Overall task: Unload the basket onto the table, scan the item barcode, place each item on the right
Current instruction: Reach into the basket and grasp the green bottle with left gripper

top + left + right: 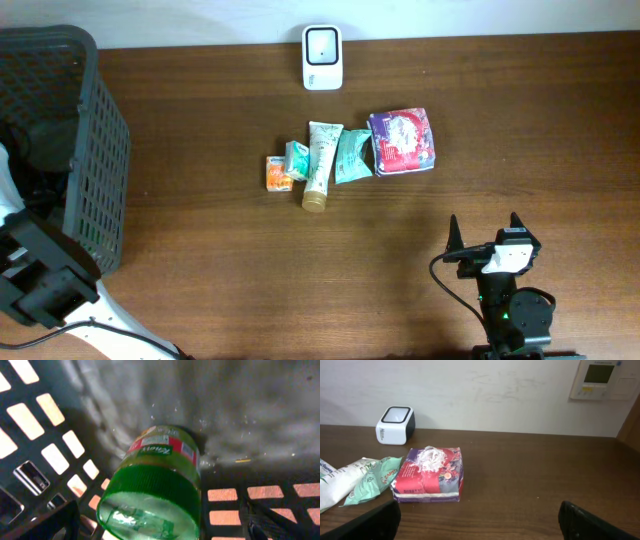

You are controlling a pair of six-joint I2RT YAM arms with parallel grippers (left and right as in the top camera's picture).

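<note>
The green ribbed cap (151,497) already shows between the open fingers, so my left gripper should go down deeper into the mesh basket and close around it.
A jar (155,485) with a green lid and a red, green and white label lies inside the dark mesh basket (95,150); its lid faces the left wrist camera. My left gripper (157,529) is open, its dark fingers (47,522) on either side of the lid and not touching it. The white barcode scanner (322,57) stands at the table's far edge, also in the right wrist view as the scanner (395,424). My right gripper (484,225) rests open near the front right, holding nothing; in its own view the right gripper (480,525) faces the packet (429,476).
In a row at mid-table lie a purple-red packet (402,141), a teal sachet (352,155), a white tube (320,165), a small green box (297,160) and an orange box (277,173). The left arm (40,285) reaches into the basket at the left edge.
</note>
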